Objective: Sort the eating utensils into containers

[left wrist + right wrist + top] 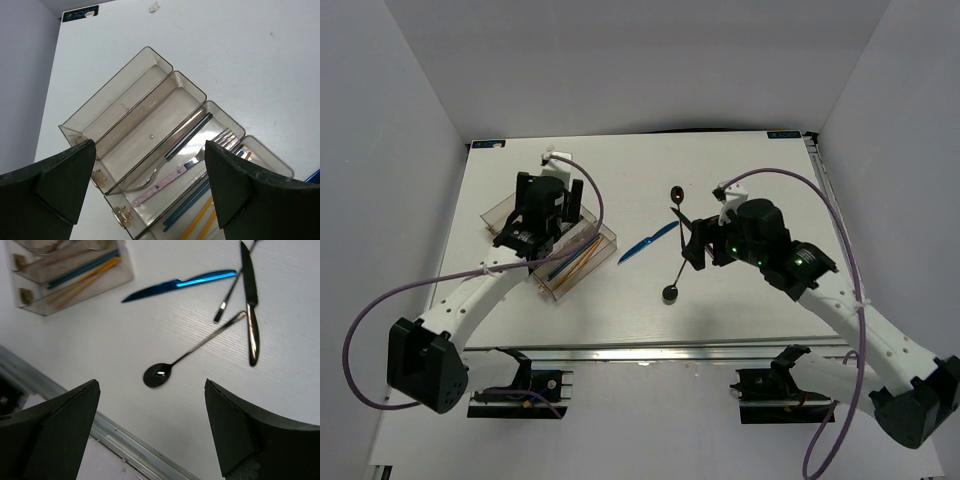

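Note:
The spoon's handle is slanted to my fingers. My right gripper will next go down toward the left in the top view and turn so that its fingers are on both sides of the black spoon's handle near its bowl [677, 278] [181, 358].
The clear organiser tray [560, 288] lies at the table's left. My left gripper [542, 222] hangs right above it, open, with nothing between its fingers. In the left wrist view the tray [115, 95] holds a pink-handled fork [165, 182], a dark-handled piece [189, 136], blue sticks [187, 207] and orange sticks [200, 222]; two compartments look bare. My left gripper [150, 145] is wide open there. On the table lie a blue knife [648, 242] [180, 284], a black spoon [672, 292] [159, 376], a black knife [250, 305] and another spoon [675, 192]. My right gripper [695, 245] [151, 385] hovers open above the black spoon.
The table's metal front rail [125, 440] runs just below the black spoon. White walls close in the table at the back and both sides. The right arm's purple cable [840, 215] loops over the table's right side.

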